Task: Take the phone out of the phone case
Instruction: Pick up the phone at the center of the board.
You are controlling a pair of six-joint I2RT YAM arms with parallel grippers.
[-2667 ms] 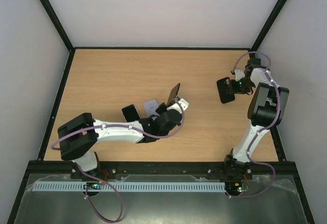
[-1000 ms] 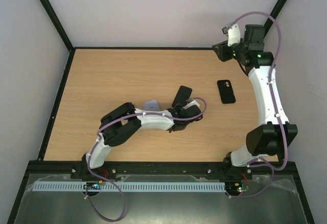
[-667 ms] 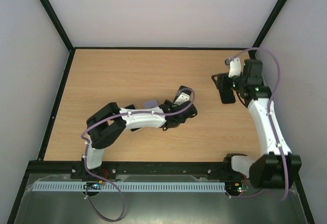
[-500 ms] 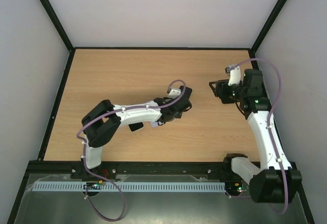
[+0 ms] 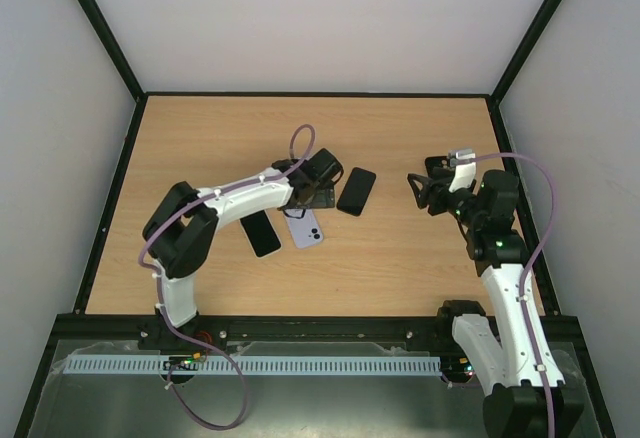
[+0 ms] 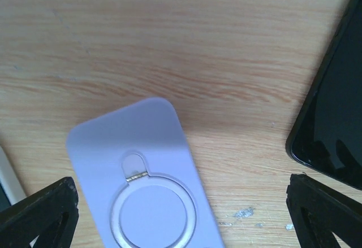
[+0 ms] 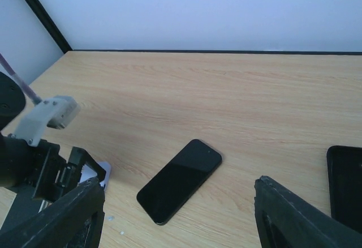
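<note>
The lilac case lies slanted below the left gripper's open fingers, so the gripper will turn in line with it and go down to close across the case's ringed part (image 6: 154, 211).
The black phone (image 5: 356, 190) lies flat and screen up on the wooden table, apart from both grippers. It also shows as the phone (image 7: 180, 180) ahead of the right fingers and as the phone (image 6: 334, 118) at the right edge of the left wrist view. A black case (image 7: 345, 186) lies at the right edge of the right wrist view; the right gripper hides it from above. My left gripper (image 5: 316, 196) (image 6: 181, 217) stands open over a lilac case (image 6: 141, 186). My right gripper (image 5: 422, 193) (image 7: 181, 214) is open and empty.
The lilac case (image 5: 305, 226), with a ring on its back, lies beside another black slab (image 5: 262, 233) near the left forearm. Black frame posts and white walls bound the table (image 5: 200, 138). The left gripper body (image 7: 39, 157) shows in the right wrist view.
The left gripper opened, let the phone go flat on the table and drew back to the left. The right arm swung in toward the near side, its jaws widening.
</note>
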